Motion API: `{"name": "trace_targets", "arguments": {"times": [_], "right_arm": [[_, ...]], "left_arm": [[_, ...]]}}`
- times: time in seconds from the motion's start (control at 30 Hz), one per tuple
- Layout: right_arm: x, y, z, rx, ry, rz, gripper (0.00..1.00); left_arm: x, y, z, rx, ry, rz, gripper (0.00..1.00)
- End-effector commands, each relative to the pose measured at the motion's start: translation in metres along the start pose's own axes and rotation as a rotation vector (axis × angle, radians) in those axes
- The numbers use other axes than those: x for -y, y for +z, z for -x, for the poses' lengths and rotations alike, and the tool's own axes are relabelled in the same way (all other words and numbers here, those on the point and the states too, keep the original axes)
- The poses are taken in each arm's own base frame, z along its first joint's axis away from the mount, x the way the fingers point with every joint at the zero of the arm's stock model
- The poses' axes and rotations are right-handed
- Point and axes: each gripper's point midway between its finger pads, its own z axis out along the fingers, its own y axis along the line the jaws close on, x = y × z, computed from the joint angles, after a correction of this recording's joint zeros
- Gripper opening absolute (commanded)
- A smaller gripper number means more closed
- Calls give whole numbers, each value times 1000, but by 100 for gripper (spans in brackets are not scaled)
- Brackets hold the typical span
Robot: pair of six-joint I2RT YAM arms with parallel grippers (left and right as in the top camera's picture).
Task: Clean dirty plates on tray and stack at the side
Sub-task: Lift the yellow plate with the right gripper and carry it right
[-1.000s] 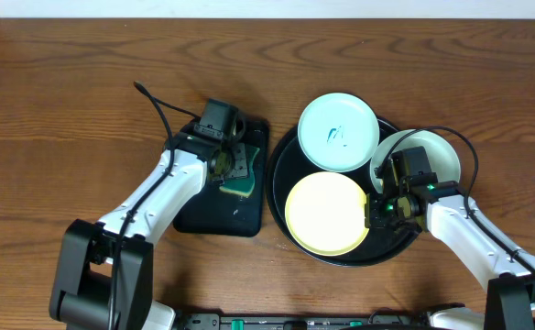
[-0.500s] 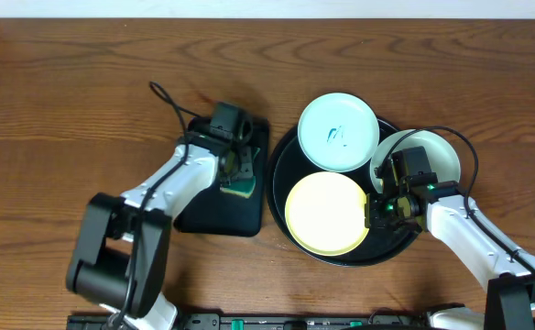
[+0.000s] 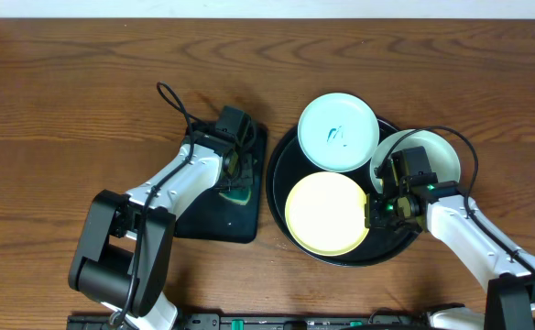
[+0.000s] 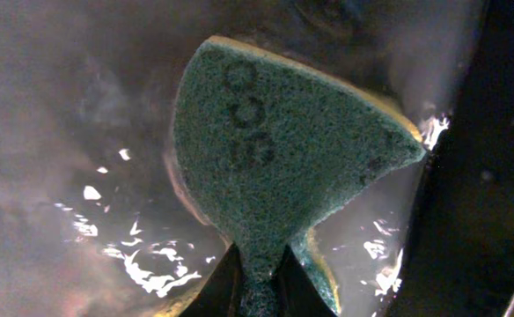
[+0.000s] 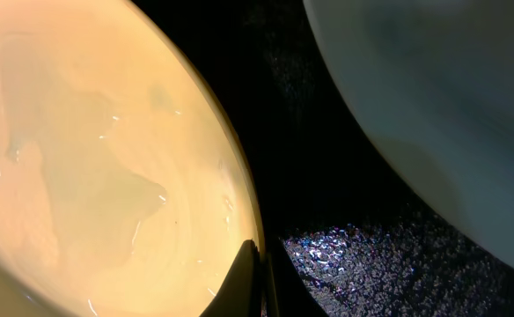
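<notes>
Next, my right gripper should lift the yellow plate to its right in the overhead view, lower and release, since bare wood lies that way past the second mint-white plate.
The round black tray holds a pale yellow plate at its front and a mint-white plate with blue-green scribbles at its back. A second mint-white plate leans over the tray's right rim, partly under my right arm. My right gripper is shut on the yellow plate's right edge; in the right wrist view the jaws pinch the rim of the yellow plate. My left gripper is shut on a green sponge, pinched across its middle.
A rectangular black tray lies left of the round tray, wet and glossy under the sponge. The left arm's cable loops over the wood behind it. Bare wooden table surrounds both trays.
My left gripper has closed on the sponge and shifted slightly right over the rectangular tray. The right arm and the plates have not moved.
</notes>
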Motion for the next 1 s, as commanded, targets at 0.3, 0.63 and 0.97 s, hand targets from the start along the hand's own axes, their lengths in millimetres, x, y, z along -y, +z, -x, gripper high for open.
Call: {"name": "trace_targets", "arguments": {"times": [0.3, 0.63, 0.97], "right_arm": [[-8, -59, 35, 259, -114, -63, 1], [0, -106, 51, 450, -165, -208, 1], [6, -158, 59, 563, -280, -603, 1]], "left_arm": [[-13, 12, -16, -59, 6, 63, 15], [-8, 13, -9, -30, 7, 41, 8], [-8, 13, -8, -27, 7, 39, 8]]}}
